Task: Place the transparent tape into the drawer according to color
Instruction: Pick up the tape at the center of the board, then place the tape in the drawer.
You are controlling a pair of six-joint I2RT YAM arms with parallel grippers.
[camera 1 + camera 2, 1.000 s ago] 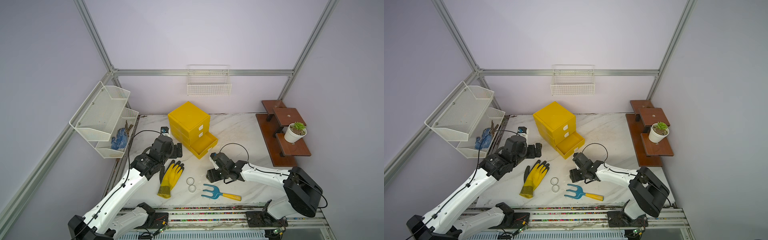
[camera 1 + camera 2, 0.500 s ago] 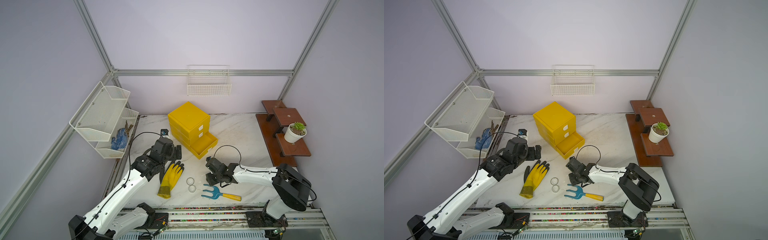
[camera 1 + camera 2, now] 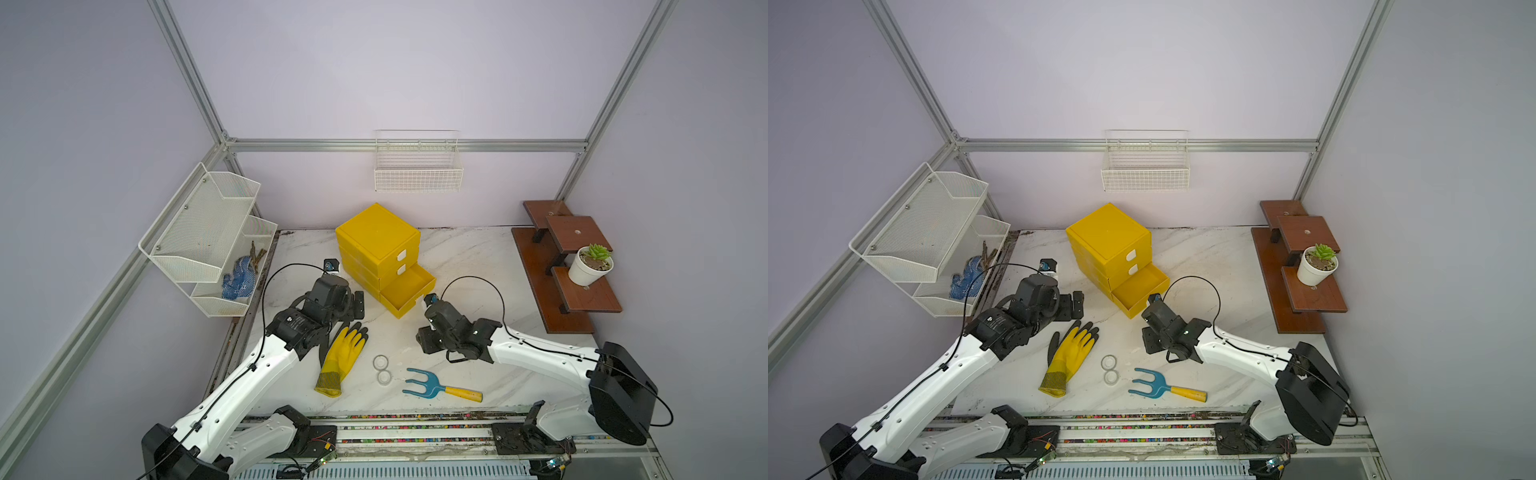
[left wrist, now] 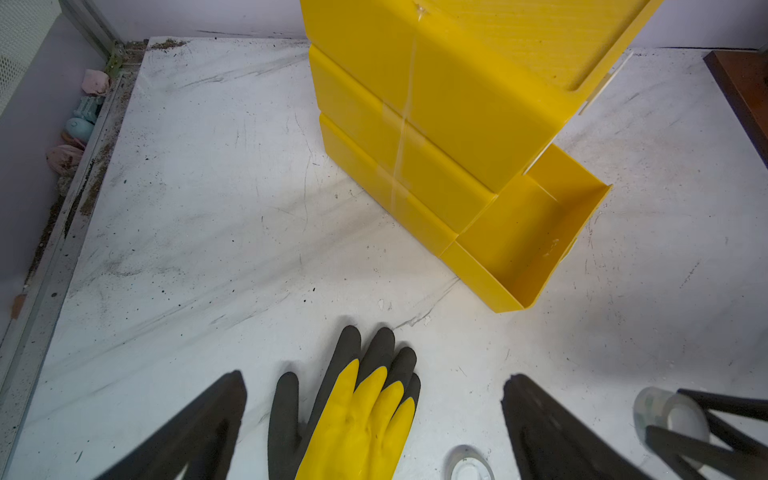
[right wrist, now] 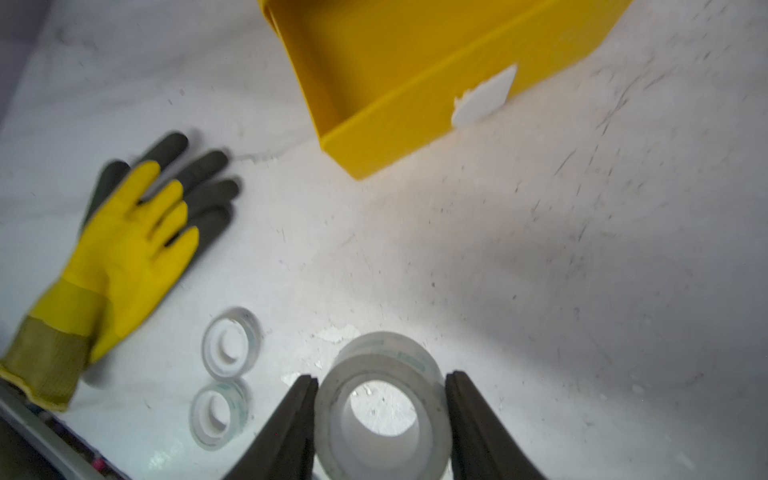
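Note:
The clear roll in my right gripper goes outward next, past the drawer's front side. It goes over the inside of the bottom drawer for release, since only that drawer stands open.
My right gripper is shut on a clear transparent tape roll, a finger pressing each side. The left wrist view shows that roll held low over the marble. Two more clear rolls lie flat between the glove and the rake, also seen as rolls. The yellow cabinet has its bottom drawer pulled out, just beyond my right wrist. My left gripper is open above the glove's fingertips, holding nothing.
A yellow-and-black glove lies left of the rolls. A blue hand rake lies near the front edge. A wooden step shelf with a potted plant stands at the right, a wire rack at the left.
My right jaws closed in on the clear tape roll. The right wrist dipped toward the front, then rose and came back a little toward the open drawer. The left arm has barely moved.

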